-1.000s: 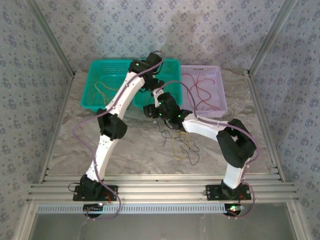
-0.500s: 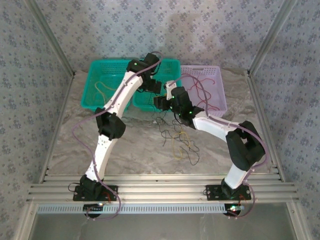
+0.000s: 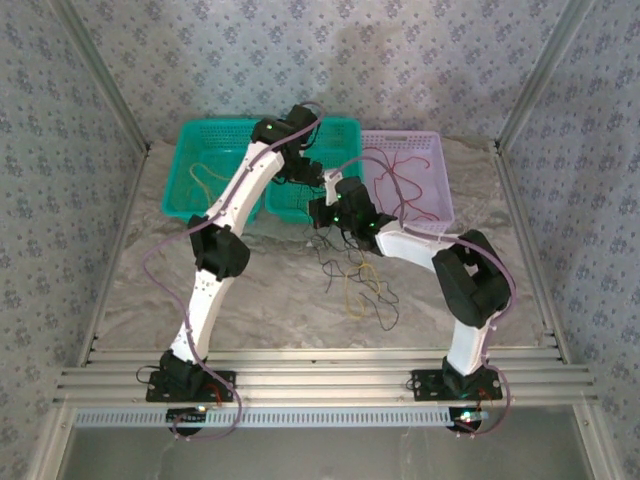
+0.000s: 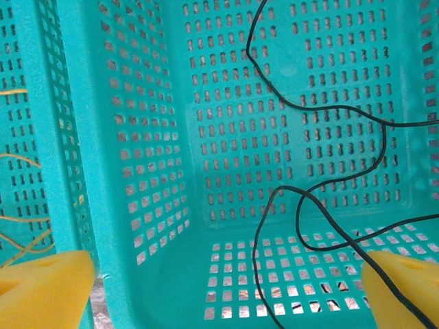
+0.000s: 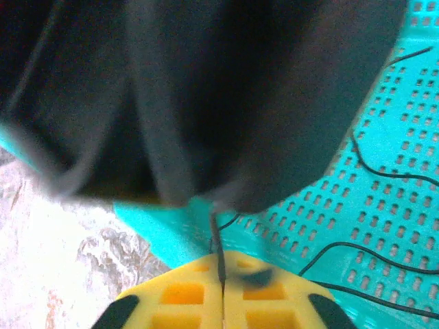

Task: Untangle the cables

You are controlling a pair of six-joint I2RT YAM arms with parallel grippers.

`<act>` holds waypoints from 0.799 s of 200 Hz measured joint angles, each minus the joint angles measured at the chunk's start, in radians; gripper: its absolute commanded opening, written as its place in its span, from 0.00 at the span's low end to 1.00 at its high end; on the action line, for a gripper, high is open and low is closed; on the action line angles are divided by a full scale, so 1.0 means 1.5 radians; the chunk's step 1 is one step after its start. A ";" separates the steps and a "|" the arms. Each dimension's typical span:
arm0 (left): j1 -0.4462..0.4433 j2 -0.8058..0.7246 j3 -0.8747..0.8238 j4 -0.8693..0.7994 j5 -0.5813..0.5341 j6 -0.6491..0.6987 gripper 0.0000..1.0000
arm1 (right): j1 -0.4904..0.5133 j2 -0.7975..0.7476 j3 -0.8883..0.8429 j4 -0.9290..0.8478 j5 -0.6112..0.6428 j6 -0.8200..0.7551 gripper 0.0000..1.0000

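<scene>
The far end of the teal basket [image 3: 345,128] is outward of my right gripper, so my right gripper should move outward over it next and let go of the black cable there.
The cables lie as a loose tangle of black and yellow wires [image 3: 358,283] on the marble table in front of the baskets. My right gripper [image 3: 322,212] is at the front rim of the right teal basket [image 3: 345,128]. In the right wrist view its yellow fingers [image 5: 178,295] are shut [image 5: 223,273] on a thin black cable [image 5: 218,243] that runs up from between them. My left gripper [image 3: 303,170] hangs open [image 4: 226,284] inside the right teal basket, with both yellow fingertips [image 4: 44,284] wide apart over a black cable [image 4: 322,110] on the bottom.
Yellow cables [image 3: 203,180] lie in the left teal basket. Red cables [image 3: 402,185] lie in the lavender basket [image 3: 440,215] on the right. The left arm [image 5: 171,89] hangs close over my right gripper. Aluminium rails [image 3: 320,380] line the near table edge.
My right gripper has moved up to the right teal basket's front rim and shut on a black cable, and its elbow has swung. The left arm has stayed open in the basket.
</scene>
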 measured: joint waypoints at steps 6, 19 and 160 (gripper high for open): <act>0.000 -0.001 -0.003 0.000 0.000 0.000 1.00 | -0.004 -0.003 0.001 -0.001 0.002 -0.002 0.00; 0.000 -0.006 -0.016 0.000 -0.001 0.003 1.00 | -0.013 -0.018 0.001 -0.005 0.004 -0.002 0.00; 0.010 -0.190 -0.270 0.050 0.048 0.053 1.00 | -0.124 0.022 0.342 -0.126 -0.051 -0.032 0.00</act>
